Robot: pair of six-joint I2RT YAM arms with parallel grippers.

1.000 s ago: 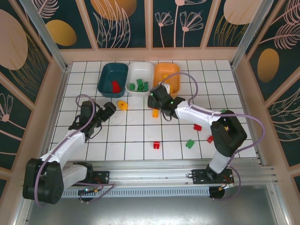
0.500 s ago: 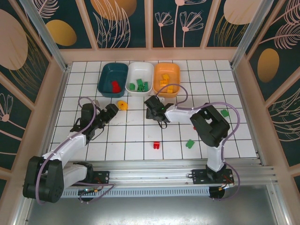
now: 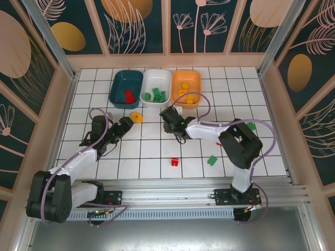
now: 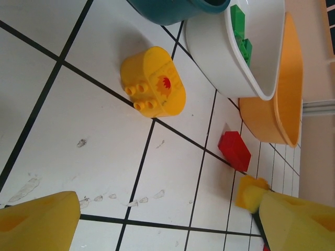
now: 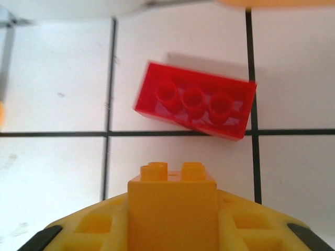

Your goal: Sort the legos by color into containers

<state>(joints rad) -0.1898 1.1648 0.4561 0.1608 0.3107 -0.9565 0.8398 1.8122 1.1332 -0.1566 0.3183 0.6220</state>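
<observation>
I need to lift my right gripper and move it outward over the orange tub [image 3: 187,78] [image 5: 282,2], then let go of the lego there, because yellow-orange ones are inside.
The teal tub [image 3: 121,83] holds a red lego [image 3: 128,95], the white tub [image 3: 158,78] green ones [image 3: 156,95], and the orange tub [image 3: 187,78] yellow-orange ones [image 3: 188,95]. My right gripper [image 3: 169,121] [image 5: 172,222] is low over the tiles below the white tub, shut on a yellow-orange lego [image 5: 172,201]. A red lego [image 5: 196,100] [image 4: 234,150] lies flat just beyond it. My left gripper [image 3: 124,126] [image 4: 167,230] is open and empty, just short of a rounded yellow lego [image 3: 136,116] [image 4: 153,87].
Loose on the tiles nearer the arms are a red lego [image 3: 175,161] and a green one [image 3: 212,160]; another green one [image 3: 250,125] lies at the right. The right arm's cable loops above the orange tub's front. Wooden walls close in the tiled floor.
My right gripper came down and left from the orange tub's front and closed on the yellow-orange lego. The left gripper edged slightly toward the rounded yellow lego.
</observation>
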